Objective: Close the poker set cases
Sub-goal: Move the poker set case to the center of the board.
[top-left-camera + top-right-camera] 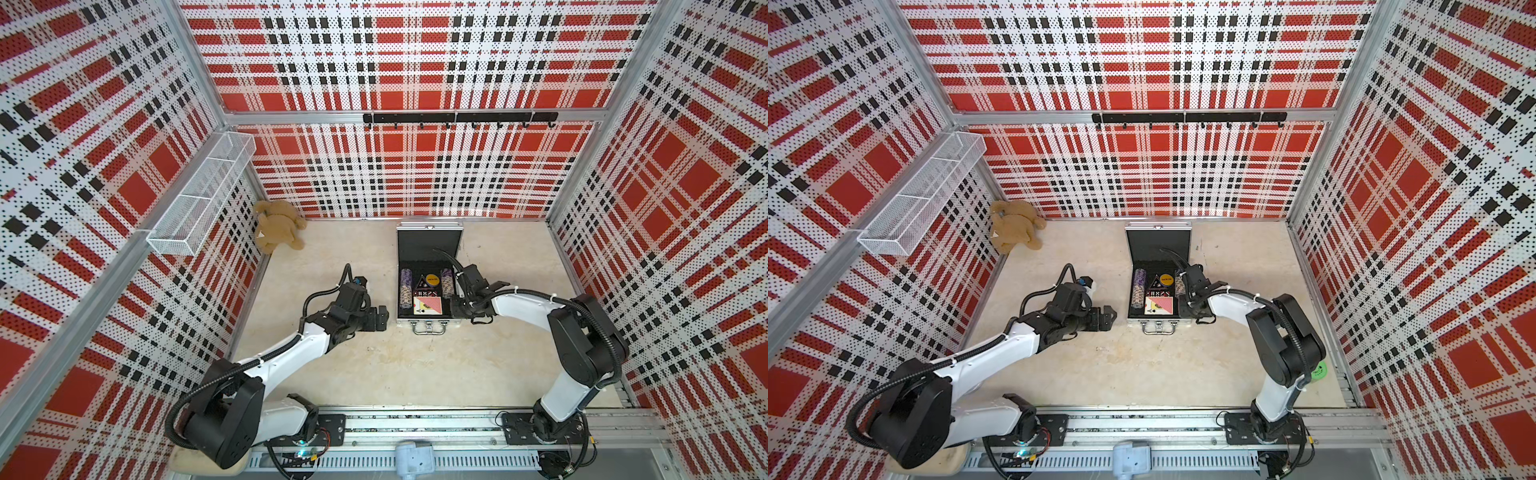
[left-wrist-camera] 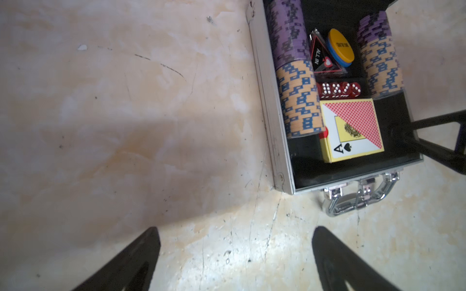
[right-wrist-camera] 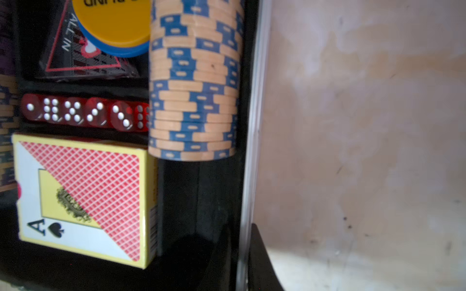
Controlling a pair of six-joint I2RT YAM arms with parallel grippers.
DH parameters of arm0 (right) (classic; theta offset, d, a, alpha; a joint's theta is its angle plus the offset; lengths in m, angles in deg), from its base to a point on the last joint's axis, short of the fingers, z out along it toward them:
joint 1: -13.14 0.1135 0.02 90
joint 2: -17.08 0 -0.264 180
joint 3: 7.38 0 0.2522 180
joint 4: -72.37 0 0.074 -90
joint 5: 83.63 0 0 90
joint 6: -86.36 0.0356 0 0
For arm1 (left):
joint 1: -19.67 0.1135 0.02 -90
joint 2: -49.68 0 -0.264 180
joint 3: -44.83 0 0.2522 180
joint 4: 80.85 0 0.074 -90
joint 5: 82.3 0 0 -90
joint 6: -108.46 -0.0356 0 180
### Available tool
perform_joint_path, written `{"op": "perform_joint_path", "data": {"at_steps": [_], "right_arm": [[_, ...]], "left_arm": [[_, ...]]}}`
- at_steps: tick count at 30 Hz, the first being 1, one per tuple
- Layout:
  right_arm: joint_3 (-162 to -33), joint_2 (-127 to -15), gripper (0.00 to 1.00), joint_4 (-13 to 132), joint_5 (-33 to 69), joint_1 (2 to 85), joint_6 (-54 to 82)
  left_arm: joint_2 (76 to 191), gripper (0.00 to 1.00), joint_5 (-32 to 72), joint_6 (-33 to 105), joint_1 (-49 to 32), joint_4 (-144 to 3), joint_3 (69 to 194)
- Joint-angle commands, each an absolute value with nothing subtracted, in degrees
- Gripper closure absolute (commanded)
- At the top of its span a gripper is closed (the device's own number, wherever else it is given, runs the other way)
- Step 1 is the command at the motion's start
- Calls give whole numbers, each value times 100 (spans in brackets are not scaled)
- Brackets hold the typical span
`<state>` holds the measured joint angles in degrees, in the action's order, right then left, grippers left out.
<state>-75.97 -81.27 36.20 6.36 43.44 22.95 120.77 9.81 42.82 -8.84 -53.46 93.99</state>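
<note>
The right gripper drags the case back onto the bare tabletop before the case's handle (image 1: 418, 349) next and releases the case's side, since the lid stands near the back wall.
The silver poker set case (image 1: 424, 323) (image 1: 1156, 321) lies open on the table, its black-lined lid (image 1: 429, 245) standing up at the back. Chips, dice and a card box fill the base. My right gripper (image 1: 457, 307) (image 1: 1188, 305) (image 3: 239, 234) is shut on the case's right side wall (image 3: 254, 126), one finger inside and one outside. My left gripper (image 1: 380, 318) (image 1: 1108, 318) (image 2: 234, 228) hangs open over bare table just left of the case's wall (image 2: 267, 108), holding nothing. The metal handle (image 2: 360, 199) sticks out at the front.
A brown teddy bear (image 1: 276, 226) lies in the back left corner. A white wire basket (image 1: 199, 195) hangs on the left wall and a black hook rail (image 1: 459, 117) on the back wall. Plaid walls enclose the table on three sides.
</note>
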Motion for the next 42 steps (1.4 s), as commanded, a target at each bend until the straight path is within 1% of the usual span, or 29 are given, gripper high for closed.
{"op": "perform_joint_path", "data": {"at_steps": [1,4,7,15,19,21,23,24,25,26,27,29,31,34,38,42], "right_arm": [[-7291,-8062,95,2992,1102,4572,2401],[-7182,-7941,95,2948,1167,4661,2546],[-7116,-7873,92,2904,1255,4761,2631],[-7072,-7873,91,2697,1342,5127,2988],[-6987,-7843,87,2701,1465,5251,3134],[-7001,-7829,81,2648,1459,5304,3146],[-7017,-7748,71,2562,1384,5321,3144],[-7035,-7650,63,2502,1328,5319,3145],[-7073,-7559,52,2426,1248,5319,3151],[-7116,-7456,44,2339,1177,5315,3143],[-7171,-7333,37,2257,1115,5307,3141],[-7287,-7123,28,2101,1068,5285,3140],[-7436,-6900,23,1909,1074,5222,3112],[-7697,-6528,19,1599,1126,5019,2963],[-8218,-6069,16,1318,1480,4397,2636],[-8998,-6039,15,1125,1894,3751,2273]], "left_arm": [[11798,3,771,4515,-952,-5193,9219],[11611,3,701,4612,-986,-5146,9087],[11440,3,632,4681,-1012,-5107,8978],[11116,3,470,4823,-1087,-4935,8816],[10991,3,428,4841,-1116,-4842,8777],[10946,3,404,4836,-1118,-4790,8771],[10906,3,396,4843,-1113,-4744,8768],[10886,3,384,4839,-1116,-4725,8773],[10866,3,386,4837,-1118,-4701,8780],[10846,3,379,4842,-1118,-4666,8790],[10817,3,366,4845,-1121,-4625,8801],[10770,3,341,4850,-1122,-4559,8820],[10722,2,299,4836,-1120,-4482,8852],[10642,2,270,4846,-1122,-4417,8867],[10569,1,317,4875,-1121,-4326,8910],[10644,0,587,4804,-956,-4441,8937]]}}
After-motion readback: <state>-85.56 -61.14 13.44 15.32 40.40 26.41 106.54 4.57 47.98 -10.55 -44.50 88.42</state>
